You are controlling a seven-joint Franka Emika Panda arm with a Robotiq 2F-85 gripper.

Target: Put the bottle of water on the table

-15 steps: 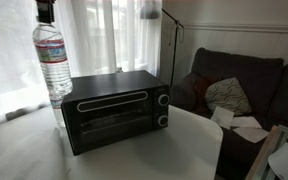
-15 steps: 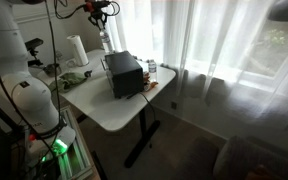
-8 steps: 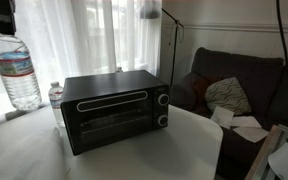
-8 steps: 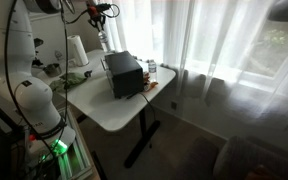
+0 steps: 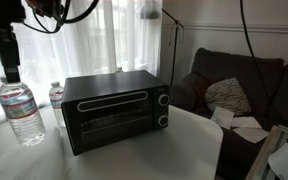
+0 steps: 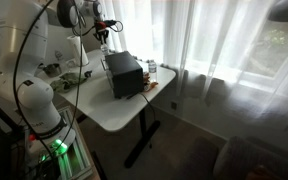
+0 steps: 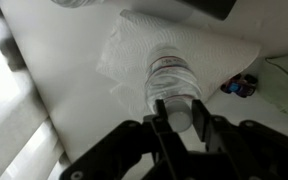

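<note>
I need to move my gripper down toward the oven next, stand the bottle on the white paper sheet and let go of it, because that sheet is below my gripper.
The bottle of water is a clear ribbed bottle with a pale label. It hangs at the left of the black toaster oven, low over the white table, slightly tilted. I cannot tell if its base touches the table. My gripper is shut on its white cap from above. In the wrist view my fingers clamp the cap, with the bottle body below them over a white paper sheet. In an exterior view the gripper holds the bottle beside the oven.
A shorter bottle with a white cap stands behind the oven's left corner. A paper towel roll stands at the table's far side. A dark sofa with cushions is beyond the table edge. Curtains hang behind.
My gripper has carried the bottle from beside the oven's top leftward and down, close to the table surface.
</note>
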